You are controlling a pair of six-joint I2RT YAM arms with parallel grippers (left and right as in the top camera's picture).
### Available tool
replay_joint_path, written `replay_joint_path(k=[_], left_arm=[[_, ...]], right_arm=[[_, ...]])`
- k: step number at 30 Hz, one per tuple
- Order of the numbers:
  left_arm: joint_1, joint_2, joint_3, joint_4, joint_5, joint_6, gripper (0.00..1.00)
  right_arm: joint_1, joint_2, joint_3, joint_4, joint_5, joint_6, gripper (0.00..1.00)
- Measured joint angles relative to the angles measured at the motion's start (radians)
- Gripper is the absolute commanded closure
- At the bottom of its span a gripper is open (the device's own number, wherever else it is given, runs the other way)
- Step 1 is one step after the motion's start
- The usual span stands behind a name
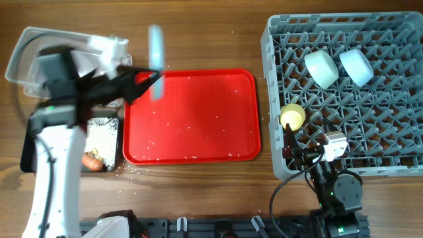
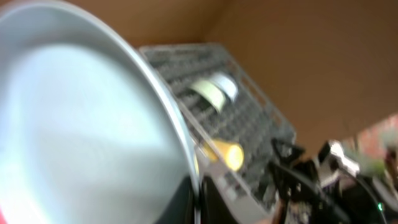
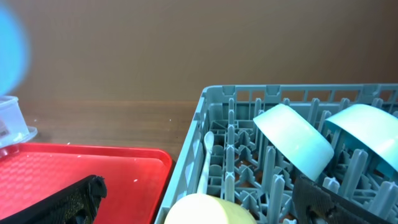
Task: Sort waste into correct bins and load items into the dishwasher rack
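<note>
The rack row by the pale green bowl has room, right of my left gripper in the overhead view, so I will cross over, lower and release the plate.
My left gripper is shut on the rim of the pale blue plate and holds it on edge above the red tray's far left corner. The plate fills the left wrist view, with the jaws on its rim. The grey rack holds the pale green bowl, the pale blue bowl, the yellow-green cup and the white spoon. My right gripper is open and empty over the rack's near left corner, above the cup. The carrot and crumbs lie in the black tray.
The flat red tray lies in the middle with specks on it. The clear tub stands at the far left, partly hidden by my left arm. The wrapper and tissue do not show.
</note>
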Motion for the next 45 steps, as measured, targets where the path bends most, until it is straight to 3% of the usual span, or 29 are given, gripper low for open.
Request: replay_joint_path(k=[7,9,11,16,28,31,32,34,35,36,40,45], left_arm=[[-0.47,0.281,0.01,1.033,-0.173,-0.605,0.96],[-0.564,0.368,0.011,1.228,-0.236,-0.748,0.96],[-0.647,0.45,0.011,1.31,-0.317,-0.88,0.96],[-0.71,0.538,0.011,1.31,-0.458,-1.035,0.96],[-0.709,0.545,0.011,1.238,-0.607,-1.129,0.95],[-0.709,0.546,0.011,1.22,-0.62,-1.138,0.7],[-0.709,0.546,0.011,1.196,-0.627,-1.136,0.46],[-0.709,0.546,0.011,1.109,-0.657,-1.139,0.32],[-0.709,0.549,0.011,1.074,-0.67,-1.139,0.1],[-0.708,0.552,0.011,1.042,-0.686,-1.131,0.0],[-0.684,0.554,0.012,1.004,-0.689,-1.009,0.01],[-0.577,0.485,0.01,0.66,-0.679,-0.871,0.0]], right_arm=[[-0.001,0.0,0.0,0.001,0.0,0.0,0.0],[-0.001,0.0,0.0,0.0,0.0,0.0,0.0],[-0.001,0.0,0.0,-0.001,0.0,0.0,0.0],[-0.001,0.0,0.0,-0.001,0.0,0.0,0.0],[-0.001,0.0,0.0,-0.001,0.0,0.0,0.0],[-0.001,0.0,0.0,-0.001,0.0,0.0,0.0],[-0.001,0.0,0.0,-0.001,0.0,0.0,0.0],[-0.001,0.0,0.0,0.0,0.0,0.0,0.01],[-0.001,0.0,0.0,-0.001,0.0,0.0,0.0],[-0.001,0.0,0.0,-0.001,0.0,0.0,0.0],[-0.001,0.0,0.0,-0.001,0.0,0.0,0.0],[-0.001,0.0,0.0,-0.001,0.0,0.0,0.0]])
